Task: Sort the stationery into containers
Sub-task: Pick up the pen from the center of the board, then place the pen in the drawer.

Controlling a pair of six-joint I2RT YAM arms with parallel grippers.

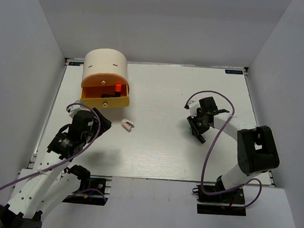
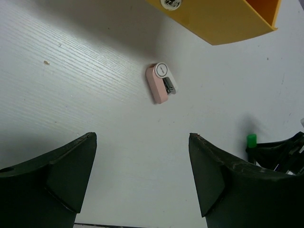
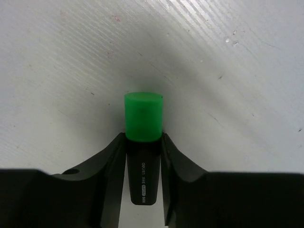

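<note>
My right gripper will next lift toward the left in the top view, over the organiser's lower drawer, and release the marker, as the organiser's yellow drawer is open.
The cream drum organiser [image 1: 105, 69] stands at the back left, its yellow front [image 2: 218, 21] open over orange compartments. A red piece [image 1: 117, 86] and a dark piece show inside. The pink-and-white clip [image 1: 126, 125] lies on the table in front of it, also in the left wrist view [image 2: 160, 83]. My left gripper [image 2: 142, 136] is open and empty, a short way short of the clip. My right gripper [image 3: 143, 137] is shut on the green-capped black marker [image 3: 143, 118] at mid right [image 1: 192, 130], low over the table. The pale sticks are not in view.
White walls close the table on the left, back and right. Purple cables loop over both arms, one arching above the right wrist [image 1: 211, 93]. The right gripper with the green cap [image 2: 251, 139] shows at the right edge of the left wrist view.
</note>
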